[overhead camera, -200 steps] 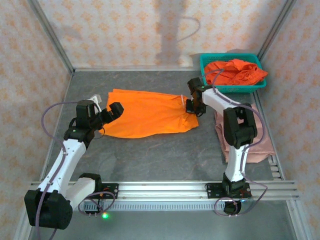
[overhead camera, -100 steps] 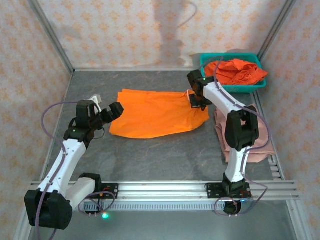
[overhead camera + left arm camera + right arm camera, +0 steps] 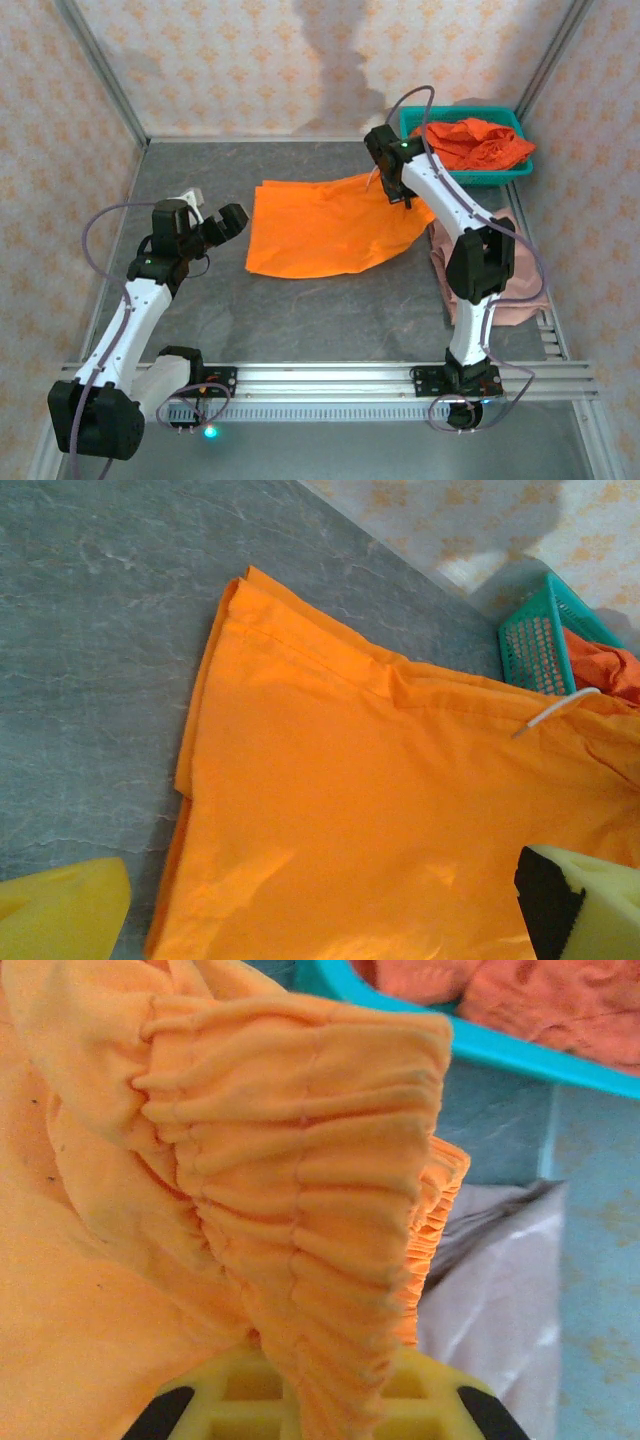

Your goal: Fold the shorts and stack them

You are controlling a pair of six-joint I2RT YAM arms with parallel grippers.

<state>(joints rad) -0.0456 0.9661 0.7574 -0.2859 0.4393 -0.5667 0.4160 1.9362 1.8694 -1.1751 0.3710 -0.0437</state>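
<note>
I will move my left gripper down onto the flat free edge of the orange shorts next, since only the waistband is held.
A pair of bright orange shorts lies spread on the grey table, its right side lifted. My right gripper is shut on the gathered waistband, which bunches up between the yellow fingers. A pale drawstring hangs at that waistband. My left gripper is open and holds nothing, a little left of the shorts' left edge. Dusty pink shorts lie flat at the right under the right arm. More orange shorts are heaped in the basket.
The teal plastic basket stands at the back right corner, close behind the right gripper. Metal frame posts and patterned walls close in the table. A rail runs along the near edge. Bare table lies in front of the shorts.
The right gripper has lifted the waistband and carried it back and to the right. The orange shorts slid right, away from the left gripper. The left arm has not moved.
</note>
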